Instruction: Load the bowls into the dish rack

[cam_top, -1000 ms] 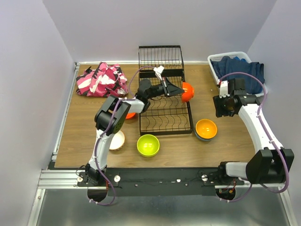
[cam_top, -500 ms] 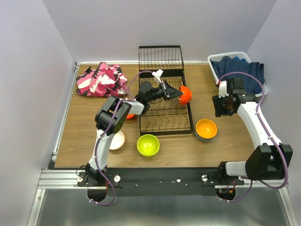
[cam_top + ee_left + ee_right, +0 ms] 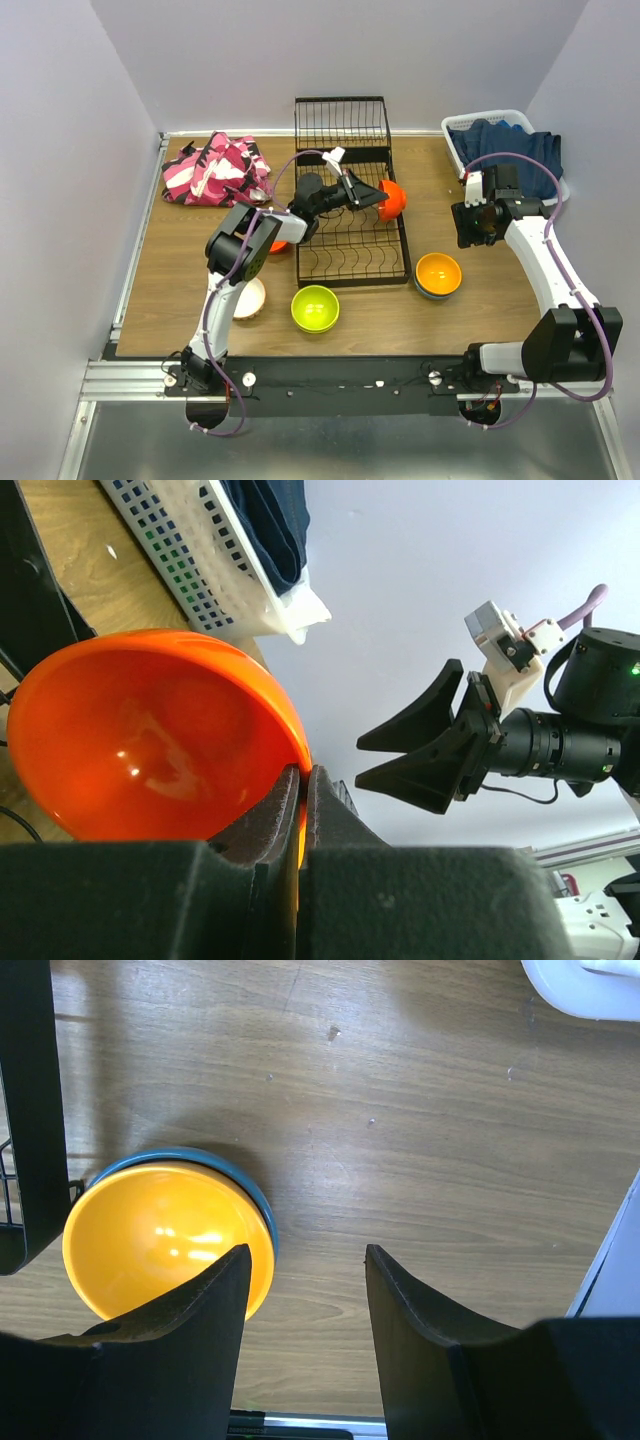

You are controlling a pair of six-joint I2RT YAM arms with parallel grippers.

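Observation:
The red-orange bowl still hangs above the wires along the rack's basket-side bar [image 3: 381, 221], so next I will lower my left gripper toward them and release the bowl there.
My left gripper [image 3: 375, 197] is shut on the rim of a red-orange bowl [image 3: 393, 200], held tilted above the right side of the black wire dish rack [image 3: 350, 255]; the bowl fills the left wrist view [image 3: 150, 735], pinched at the rim. My right gripper [image 3: 470, 228] is open and empty above the table, right of the rack. An orange bowl [image 3: 438, 272] sits nested in a blue bowl [image 3: 255, 1188]; the orange bowl shows under the right gripper's left finger [image 3: 165, 1250]. A lime green bowl [image 3: 315, 307] and a cream-white bowl [image 3: 248, 297] stand in front of the rack. Another red-orange bowl [image 3: 278, 246] peeks out under the left arm.
A white laundry basket [image 3: 468, 150] with dark blue cloth stands at the back right. A pink patterned cloth [image 3: 215, 168] lies at the back left. The rack's upright section [image 3: 342, 120] stands against the back wall.
The left gripper with the red-orange bowl has drifted slightly left and down over the rack. The right arm has shifted only slightly.

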